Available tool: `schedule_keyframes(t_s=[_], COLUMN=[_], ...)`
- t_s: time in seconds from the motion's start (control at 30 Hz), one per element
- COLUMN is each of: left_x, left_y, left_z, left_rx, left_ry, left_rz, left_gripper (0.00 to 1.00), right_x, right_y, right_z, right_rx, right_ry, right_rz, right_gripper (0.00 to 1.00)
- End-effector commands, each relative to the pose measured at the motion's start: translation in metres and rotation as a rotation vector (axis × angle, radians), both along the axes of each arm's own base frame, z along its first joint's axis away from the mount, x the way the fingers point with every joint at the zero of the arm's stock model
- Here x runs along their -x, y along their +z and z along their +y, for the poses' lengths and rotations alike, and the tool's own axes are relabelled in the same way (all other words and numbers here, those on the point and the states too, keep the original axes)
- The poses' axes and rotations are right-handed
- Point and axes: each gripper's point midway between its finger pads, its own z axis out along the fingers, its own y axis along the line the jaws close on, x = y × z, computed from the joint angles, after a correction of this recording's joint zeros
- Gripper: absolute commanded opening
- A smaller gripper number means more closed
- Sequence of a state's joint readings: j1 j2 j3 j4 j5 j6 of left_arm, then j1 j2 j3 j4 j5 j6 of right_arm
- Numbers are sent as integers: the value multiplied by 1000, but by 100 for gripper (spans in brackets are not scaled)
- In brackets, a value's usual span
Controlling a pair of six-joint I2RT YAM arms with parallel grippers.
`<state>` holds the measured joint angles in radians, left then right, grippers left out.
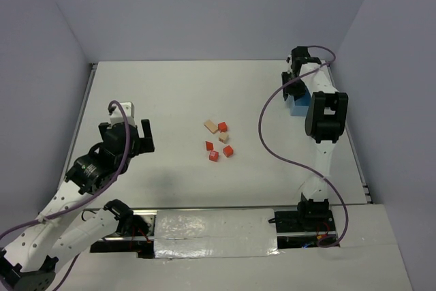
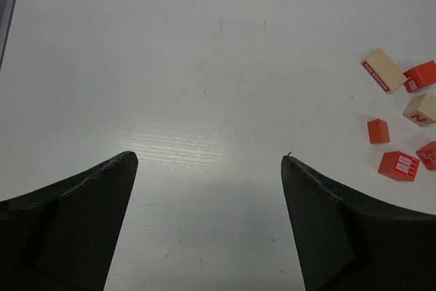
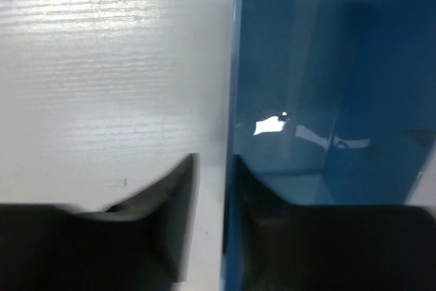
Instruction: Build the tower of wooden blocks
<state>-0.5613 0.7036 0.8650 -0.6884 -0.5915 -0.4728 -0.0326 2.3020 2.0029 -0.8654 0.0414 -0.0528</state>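
The window-printed red cube lies well to the right of the left gripper, which will next move across to its right in the top view and lower its open fingers around the cube.
The wooden blocks lie loose in the middle of the table, none stacked: a tan slab, a red cube, a tan cube, a small red block and two more red blocks. My left gripper is open and empty, well left of them. In the left wrist view they sit far right: slab, tan cube. My right gripper is at the back right. Its jaws straddle one wall of the blue box with a thin gap showing.
The light blue box stands at the back right near the right wall. White walls enclose the table on three sides. Purple cables loop from both arms, the right one over the table beside the blocks.
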Motion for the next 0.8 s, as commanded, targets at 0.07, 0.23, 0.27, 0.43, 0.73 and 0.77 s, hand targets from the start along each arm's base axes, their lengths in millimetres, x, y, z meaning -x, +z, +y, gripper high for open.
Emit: schedule_keyframes(t_s=[0.07,0.23,0.27,0.43,0.73,0.77], left_x=[-4,-4,-5,-18,-47,-44], left_y=[9,11,11,22,-17,-48], left_z=[-1,-1,-2,-46,-191,-199], left_rx=[2,1,-2,131,189,111], left_ry=[-1,1,-1,-123,-441,-422], left_rz=[-32,-30,-23,22,238,339], left_gripper=[99,99,100,100,90,89], right_x=[4,7,11,60,190,201], right_y=[19,118,134,224,186,187], right_z=[2,9,12,49,147,143], right_rx=[11,-41,-48,-114,-376,-385], right_ry=[-13,-74,-81,-82,53,27], right_rz=[-10,-213,-243,-465,-499,-511], right_gripper=[63,68,68,99,100,100])
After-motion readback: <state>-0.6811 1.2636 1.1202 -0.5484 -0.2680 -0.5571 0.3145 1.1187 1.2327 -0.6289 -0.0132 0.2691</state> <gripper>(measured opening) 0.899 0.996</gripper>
